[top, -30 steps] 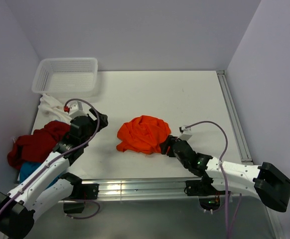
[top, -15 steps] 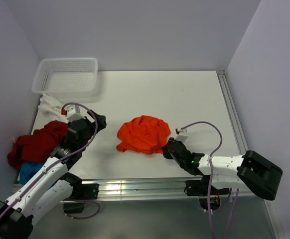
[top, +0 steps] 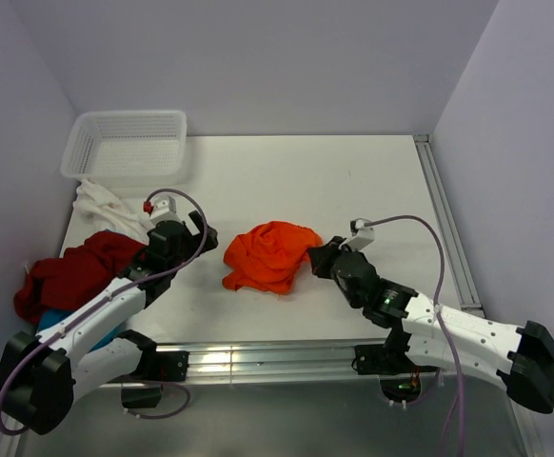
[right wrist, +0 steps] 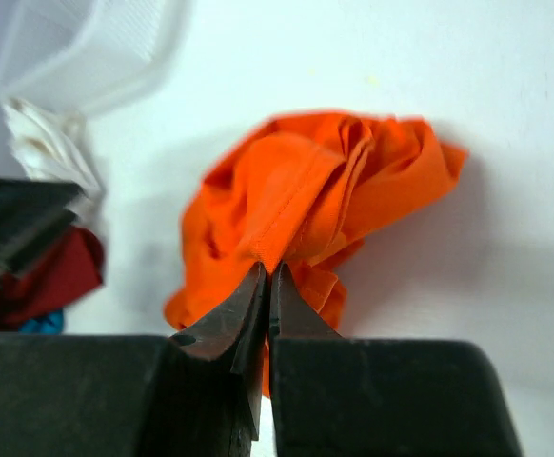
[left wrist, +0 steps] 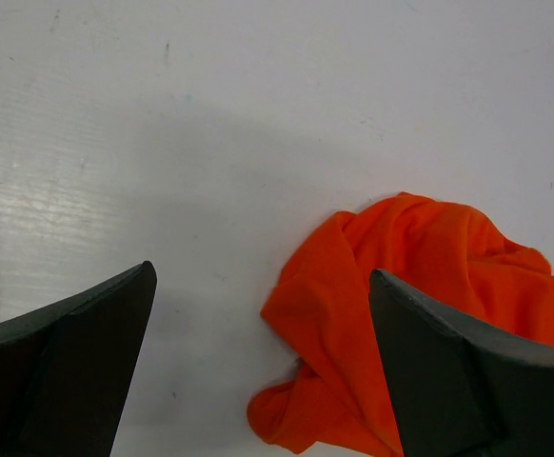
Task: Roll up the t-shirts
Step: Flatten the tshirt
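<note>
My right gripper draws the t-shirt's fold sideways and outward next and releases it, since bare tabletop lies outward of the gripper and to its right in the top view.
A bright orange t-shirt [top: 269, 255] lies crumpled in the middle of the table. My right gripper [top: 313, 255] is at its right edge, shut on a fold of the orange cloth [right wrist: 325, 181], which bunches up from the closed tips [right wrist: 267, 268]. My left gripper [top: 206, 238] is open just left of the shirt, its wide-apart fingers [left wrist: 87, 333] over the table and the shirt's left edge [left wrist: 420, 286]. At the table's left edge lie a dark red t-shirt [top: 68, 276], a blue one [top: 53, 328] and a white one [top: 101, 205].
A white mesh basket [top: 125, 143] stands at the back left corner. A metal rail [top: 444, 219] runs along the table's right side and another [top: 248, 357] along the near edge. Purple walls close in the left, back and right.
The right gripper has closed on the orange shirt's right edge and moved up beside it. The left gripper has moved right, closer to the shirt, still open.
</note>
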Robot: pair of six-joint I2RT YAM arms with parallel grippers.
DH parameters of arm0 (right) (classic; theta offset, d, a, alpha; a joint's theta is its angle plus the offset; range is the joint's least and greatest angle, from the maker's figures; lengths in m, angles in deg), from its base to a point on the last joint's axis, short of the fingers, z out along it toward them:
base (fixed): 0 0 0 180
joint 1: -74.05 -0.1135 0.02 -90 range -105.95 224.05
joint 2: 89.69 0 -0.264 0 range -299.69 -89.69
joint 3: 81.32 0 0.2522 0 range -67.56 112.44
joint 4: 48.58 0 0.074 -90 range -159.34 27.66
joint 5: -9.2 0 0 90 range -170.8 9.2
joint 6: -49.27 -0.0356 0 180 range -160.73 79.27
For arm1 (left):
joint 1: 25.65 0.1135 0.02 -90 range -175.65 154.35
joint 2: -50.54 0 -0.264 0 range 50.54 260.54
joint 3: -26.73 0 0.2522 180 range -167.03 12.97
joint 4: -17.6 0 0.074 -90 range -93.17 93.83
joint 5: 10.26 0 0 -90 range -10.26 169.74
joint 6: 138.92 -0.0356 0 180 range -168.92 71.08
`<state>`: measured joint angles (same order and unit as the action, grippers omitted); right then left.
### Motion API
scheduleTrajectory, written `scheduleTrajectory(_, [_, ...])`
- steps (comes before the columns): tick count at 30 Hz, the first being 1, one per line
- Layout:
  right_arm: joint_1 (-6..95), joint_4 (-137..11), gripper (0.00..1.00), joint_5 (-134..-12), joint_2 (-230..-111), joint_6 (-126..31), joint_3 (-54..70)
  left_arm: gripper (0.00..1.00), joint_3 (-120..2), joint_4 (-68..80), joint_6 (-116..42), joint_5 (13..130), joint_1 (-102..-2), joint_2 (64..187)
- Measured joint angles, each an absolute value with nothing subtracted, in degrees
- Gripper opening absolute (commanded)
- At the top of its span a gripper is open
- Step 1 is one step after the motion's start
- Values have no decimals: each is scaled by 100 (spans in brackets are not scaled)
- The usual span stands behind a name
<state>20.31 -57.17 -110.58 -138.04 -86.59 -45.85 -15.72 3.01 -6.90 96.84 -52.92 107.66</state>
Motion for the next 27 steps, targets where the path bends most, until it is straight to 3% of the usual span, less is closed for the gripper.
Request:
scheduleTrajectory(13, [2388, -6375, 1, -11402, -13448, -8369, -4091, 99, -1631, 649, -887, 9186, -5292, 11247])
scheduleTrajectory(27, [4031, -6408, 2, -10726, -13155, -8262, -4089, 94, -1646, 1289, -926, 8338, -5294, 12139])
